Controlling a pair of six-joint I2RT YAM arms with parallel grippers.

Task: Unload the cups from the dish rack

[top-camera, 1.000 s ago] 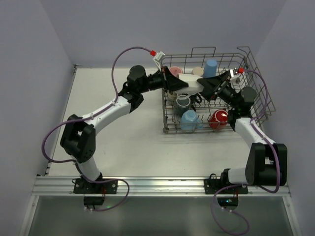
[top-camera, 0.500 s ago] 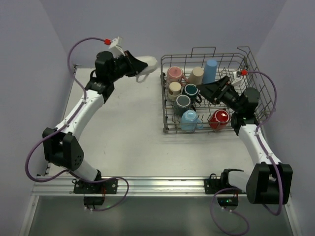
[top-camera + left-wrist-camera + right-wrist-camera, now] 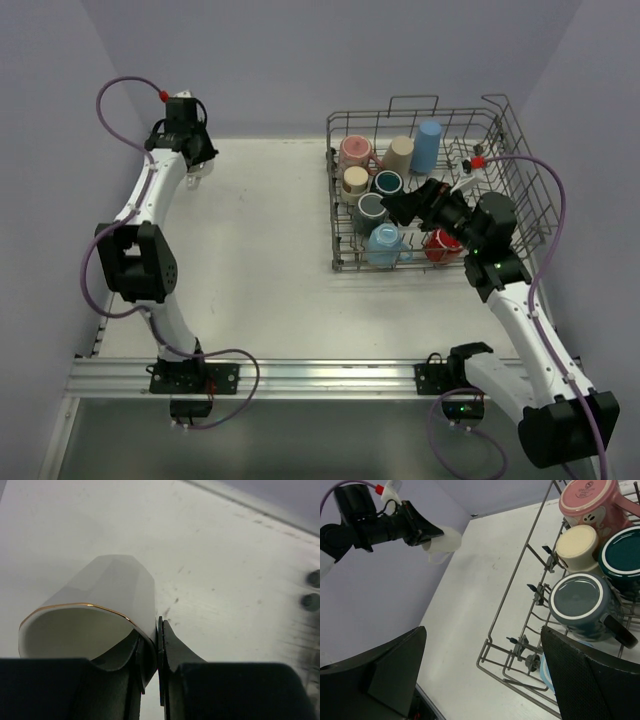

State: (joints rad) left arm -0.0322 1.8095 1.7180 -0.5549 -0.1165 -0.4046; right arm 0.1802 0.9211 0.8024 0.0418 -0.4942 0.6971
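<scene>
Next, before opening, my left gripper moves well down and toward the purple wall beside it, because the white cup still hangs above the table.
My left gripper (image 3: 192,165) is at the table's far left back corner, shut on the wall of a white cup (image 3: 100,605) with a gold rim. It holds the cup tilted well above the table; the cup also shows in the right wrist view (image 3: 445,542). My right gripper (image 3: 405,205) is open and empty above the middle of the dish rack (image 3: 335,265), its jaws wide apart (image 3: 482,650). The rack holds a speckled pink cup (image 3: 353,152), a beige cup (image 3: 400,153), a tall blue tumbler (image 3: 428,140), a cream cup (image 3: 354,180), two dark teal cups (image 3: 386,183) (image 3: 372,208), a light blue cup (image 3: 384,240) and a red cup (image 3: 441,243).
The rack's wire rim (image 3: 520,575) and black-tipped tines (image 3: 535,587) lie right below my right gripper. Bare white table (image 3: 260,250) stretches left of the rack. Purple walls close the back and both sides.
My left arm has swung the white cup from the rack to the far left back corner. My right gripper has moved toward the front over the rack's middle.
</scene>
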